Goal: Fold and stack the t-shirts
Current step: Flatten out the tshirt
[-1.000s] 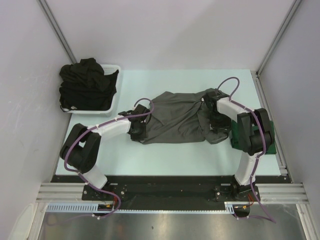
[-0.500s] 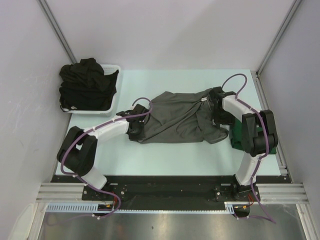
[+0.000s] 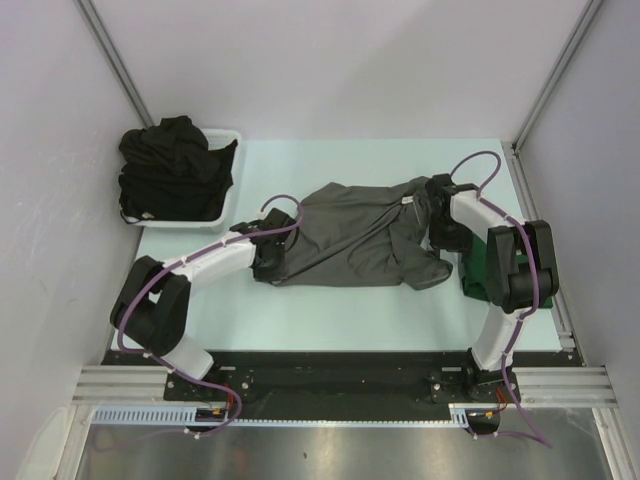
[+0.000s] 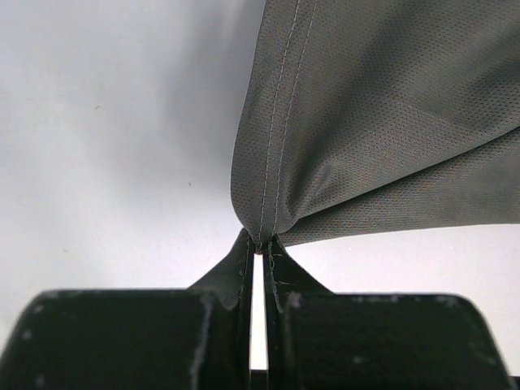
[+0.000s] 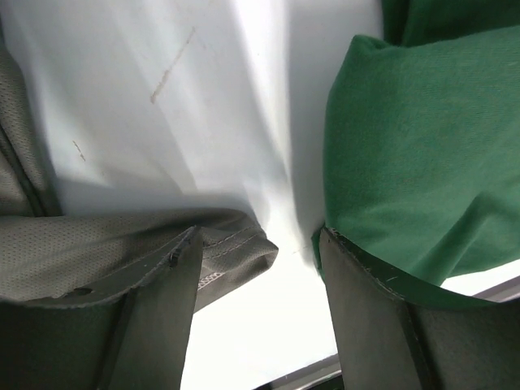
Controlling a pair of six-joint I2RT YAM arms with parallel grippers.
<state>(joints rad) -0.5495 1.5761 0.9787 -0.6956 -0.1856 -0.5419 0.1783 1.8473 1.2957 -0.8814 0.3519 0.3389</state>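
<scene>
My right gripper should move down and to the left in the wrist view, onto the grey shirt's corner (image 3: 442, 271) (image 5: 253, 250), because one finger is at the green t-shirt.
A charcoal grey t-shirt (image 3: 350, 235) lies spread and wrinkled across the middle of the table. My left gripper (image 3: 268, 258) is at its left end, shut on the stitched hem; in the left wrist view the fingertips (image 4: 260, 244) pinch a fold of the grey fabric (image 4: 382, 130). My right gripper (image 3: 445, 232) is at the shirt's right end, open. In the right wrist view its jaws (image 5: 258, 240) stand wide, with the grey shirt's edge (image 5: 97, 236) at the left finger and a folded green t-shirt (image 5: 414, 154) at the right finger. The green t-shirt (image 3: 478, 270) sits near the table's right edge.
A white basket (image 3: 185, 225) at the back left holds a heap of black t-shirts (image 3: 172, 165). Grey walls close in the table on three sides. The right arm's elbow hangs over the green shirt.
The right gripper has shifted slightly right, still at the grey shirt's right end. The left gripper, still holding the hem, has edged slightly left.
</scene>
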